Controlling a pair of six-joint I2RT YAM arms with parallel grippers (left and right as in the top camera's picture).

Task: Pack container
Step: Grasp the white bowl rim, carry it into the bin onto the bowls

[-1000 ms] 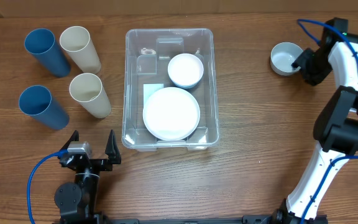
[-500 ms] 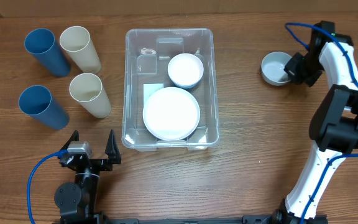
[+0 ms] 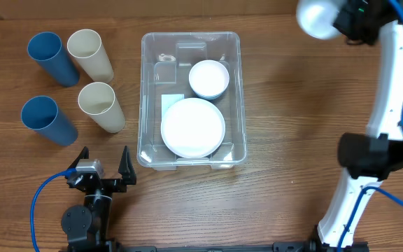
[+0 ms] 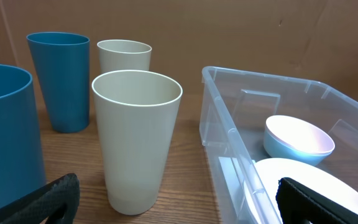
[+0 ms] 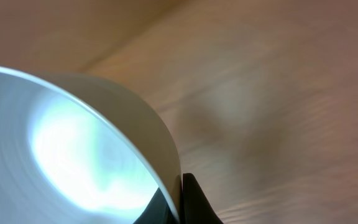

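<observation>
The small white bowl (image 3: 208, 78) sits in the container (image 3: 143, 98). My right gripper goes to the left in the overhead view next, then down over that bowl to release.
The clear container (image 3: 143, 98) stands mid-table with a small white bowl (image 3: 208, 78) and a white plate (image 3: 192, 127) inside. The left wrist view shows its near wall (image 4: 229, 124) on the right. High at the back right, my right gripper (image 3: 341, 21) is shut on the rim of a grey-white bowl (image 3: 317, 17), which is lifted off the table. Up close, the bowl (image 5: 73, 143) fills the left of the right wrist view, and the right gripper (image 5: 180, 199) pinches its wall. My left gripper (image 3: 102, 166) rests open near the front edge, left of the container, holding nothing.
Two blue cups (image 3: 51, 57) (image 3: 46, 119) and two cream cups (image 3: 91, 54) (image 3: 101, 106) stand upright left of the container. The nearest cream cup (image 4: 135, 137) is just ahead of my left gripper (image 4: 179, 205). Bare wood lies right of the container.
My right gripper shut on the bowl's rim and lifted it from the table at the right, up and toward the back. The left arm has not moved.
</observation>
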